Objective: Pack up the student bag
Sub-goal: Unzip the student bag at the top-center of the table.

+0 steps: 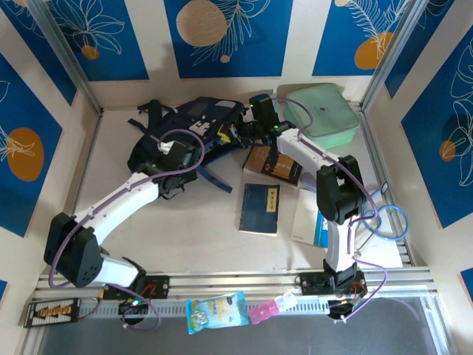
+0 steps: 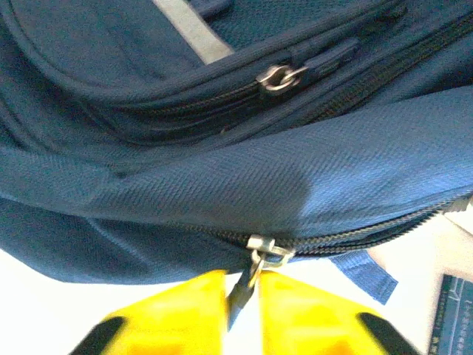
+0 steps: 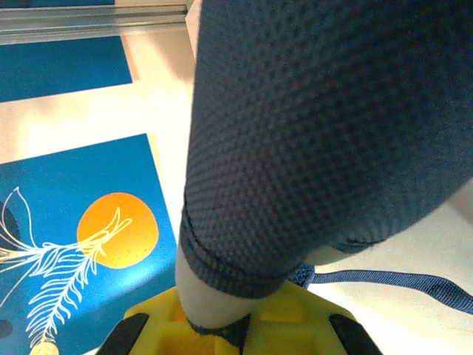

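Observation:
My right gripper will next carry the padded mesh toward the mint green case, bracing the bag [image 1: 181, 129] for zipper work, before I release the mesh.
The student bag [image 1: 181, 129], dark navy, lies at the back of the table left of centre. My left gripper [image 1: 174, 151] rests over its near side. In the left wrist view the yellow fingers [image 2: 177, 314] stand slightly apart, with the dark tab of a silver zipper pull [image 2: 264, 251] hanging between them and a pale gap beside it. This zipper runs along the bag's lower seam [image 2: 355, 237]. My right gripper [image 1: 241, 134] is at the bag's right end, shut [image 3: 247, 325] on a padded mesh part of the bag [image 3: 318, 133], which is lifted off the table.
A mint green zip case [image 1: 322, 111] sits at the back right. A brown book [image 1: 272, 164], a navy book [image 1: 260, 208] and a white and blue booklet [image 1: 309, 218] lie right of centre. A blue cable loop [image 1: 389, 222] hangs near the right arm. A loose strap [image 3: 392, 279] trails below the mesh.

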### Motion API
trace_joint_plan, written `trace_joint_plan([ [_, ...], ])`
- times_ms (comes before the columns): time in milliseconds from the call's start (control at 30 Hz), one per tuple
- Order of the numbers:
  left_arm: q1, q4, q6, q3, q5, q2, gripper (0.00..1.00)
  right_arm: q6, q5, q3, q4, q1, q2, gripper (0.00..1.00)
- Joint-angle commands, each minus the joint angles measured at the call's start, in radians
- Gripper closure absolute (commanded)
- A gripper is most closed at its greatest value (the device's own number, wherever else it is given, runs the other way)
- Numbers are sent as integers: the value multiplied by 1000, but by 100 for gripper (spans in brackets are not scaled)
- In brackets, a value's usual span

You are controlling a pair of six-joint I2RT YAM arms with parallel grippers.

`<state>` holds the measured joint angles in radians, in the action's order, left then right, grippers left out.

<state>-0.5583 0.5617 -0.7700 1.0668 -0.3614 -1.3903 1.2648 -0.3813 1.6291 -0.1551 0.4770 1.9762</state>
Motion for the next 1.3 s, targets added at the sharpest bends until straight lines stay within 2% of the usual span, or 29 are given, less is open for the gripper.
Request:
trace_joint_plan([
  [0,10,-29,34,-14,50,13,76,-6,-24,49,51,-9,-8,100],
  [167,13,-102,80,-45,91,6,67,1,-28,49,57,-6,-10,100],
  [367,26,-116,88,-68,75,7,70,4,-28,51,57,-5,-9,100],
  [467,28,-105,87,-77,51,9,74,6,-29,51,58,-6,-7,100],
  [667,30,-102,109,-89,37,24,90,1,-21,44,52,-12,-5,100],
  [800,31,-62,176,-98,-7,41,100,-15,-14,34,46,-30,1,100],
  [867,45,-47,208,-121,-21,63,100,-32,0,28,29,-44,6,100],
  [1067,130,-109,245,-246,105,169,100,-113,15,65,-18,-69,63,100],
  [1133,135,-112,265,-260,118,181,100,-146,14,94,-40,-63,98,100],
  [1267,134,-120,327,-257,253,180,100,-192,2,122,-43,-56,158,100],
])
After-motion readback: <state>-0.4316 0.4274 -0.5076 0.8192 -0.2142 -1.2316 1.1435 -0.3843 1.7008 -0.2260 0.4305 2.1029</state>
